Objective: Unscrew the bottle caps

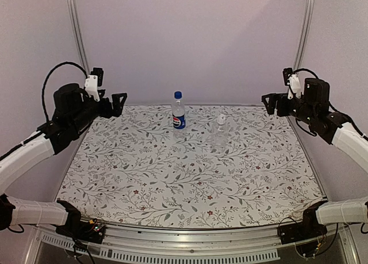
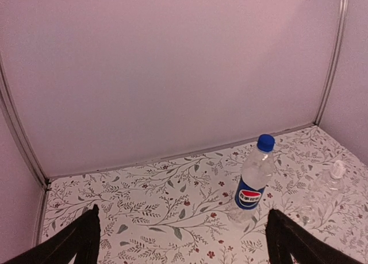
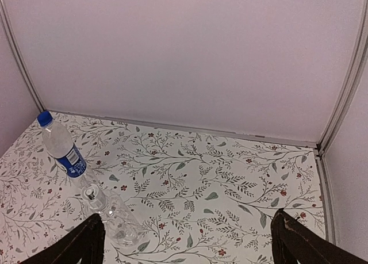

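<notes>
The blue cap (image 1: pixel 177 94) (image 2: pixel 265 142) still sits on the Pepsi bottle. My left gripper moves to the right in the top view next, around the blue cap, to close.
The taller bottle (image 1: pixel 179 115) with the blue Pepsi label stands upright at the back middle of the table, its blue cap (image 1: pixel 177 94) on. The shorter plain bottle (image 1: pixel 219 136) stands upright just right of it, its white cap (image 1: pixel 221 119) on. My left gripper (image 1: pixel 118 104) is open and empty, raised over the back left corner. My right gripper (image 1: pixel 268 103) is open and empty, raised over the back right corner. The left wrist view shows the Pepsi bottle (image 2: pixel 252 183), blue cap (image 2: pixel 265 142) and plain bottle (image 2: pixel 322 196). The right wrist view shows the Pepsi bottle (image 3: pixel 63 150) and plain bottle (image 3: pixel 115 218).
A floral-patterned cloth (image 1: pixel 172 178) covers the table. Plain walls close in the back and both sides, with metal frame posts (image 1: pixel 77 28) in the back corners. A metal rail (image 1: pixel 190 238) runs along the near edge between the arm bases.
</notes>
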Robot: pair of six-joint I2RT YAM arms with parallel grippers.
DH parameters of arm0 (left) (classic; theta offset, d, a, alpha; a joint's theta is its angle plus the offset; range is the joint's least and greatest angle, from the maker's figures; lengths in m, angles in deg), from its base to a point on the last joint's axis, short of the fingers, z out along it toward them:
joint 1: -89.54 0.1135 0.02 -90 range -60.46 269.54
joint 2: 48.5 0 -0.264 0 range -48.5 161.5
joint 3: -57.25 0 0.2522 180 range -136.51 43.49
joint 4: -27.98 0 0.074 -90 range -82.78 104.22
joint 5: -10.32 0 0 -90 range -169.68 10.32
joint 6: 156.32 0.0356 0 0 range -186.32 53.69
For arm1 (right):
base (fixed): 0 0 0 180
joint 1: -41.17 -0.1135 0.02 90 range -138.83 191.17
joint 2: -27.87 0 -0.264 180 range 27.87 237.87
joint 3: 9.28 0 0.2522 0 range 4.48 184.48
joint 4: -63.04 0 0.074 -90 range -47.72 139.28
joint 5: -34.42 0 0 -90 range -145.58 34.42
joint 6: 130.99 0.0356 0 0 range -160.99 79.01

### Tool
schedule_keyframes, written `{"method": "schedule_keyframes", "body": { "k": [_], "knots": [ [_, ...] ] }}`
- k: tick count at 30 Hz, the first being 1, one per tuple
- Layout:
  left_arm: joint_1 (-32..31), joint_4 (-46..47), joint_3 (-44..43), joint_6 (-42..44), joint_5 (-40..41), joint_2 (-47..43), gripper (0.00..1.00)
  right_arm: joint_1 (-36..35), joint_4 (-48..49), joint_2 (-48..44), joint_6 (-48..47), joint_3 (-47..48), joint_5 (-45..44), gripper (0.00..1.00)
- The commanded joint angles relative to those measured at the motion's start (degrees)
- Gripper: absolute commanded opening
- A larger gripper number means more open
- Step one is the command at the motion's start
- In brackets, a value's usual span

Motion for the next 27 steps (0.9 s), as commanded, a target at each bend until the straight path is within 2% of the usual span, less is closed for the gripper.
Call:
{"method": "schedule_keyframes", "body": {
  "k": [1, 4, 8, 14, 22, 27],
  "knots": [
    [-0.7, -0.5, -0.4, 0.8, -1.3, -0.2, 1.0, -0.3, -0.9, 0.0, 0.6, 1.4, 0.4, 0.99],
    [-0.9, -2.1, -1.9, 0.4, -3.7, 1.6, 1.0, -0.3, -1.8, -0.6, 0.5, 1.9, 0.6, 0.99],
    [-2.1, -9.3, -7.0, 0.2, -4.9, 8.2, 1.0, -0.3, -2.3, -1.2, 1.0, 2.3, 1.1, 0.99],
    [-4.9, -13.7, -14.4, -1.3, -8.4, 17.2, 1.0, -0.3, -0.5, -1.3, 2.9, 0.5, 1.4, 0.99],
    [-7.0, -17.7, -27.2, -2.3, -12.0, 30.2, 0.91, -0.4, 1.4, -1.6, 4.2, -2.3, 5.3, 0.99],
    [-7.5, -21.5, -39.5, -2.4, -13.7, 40.5, 0.81, -0.4, 1.7, -1.7, 4.3, -2.9, 6.5, 0.99]
  ]
}}
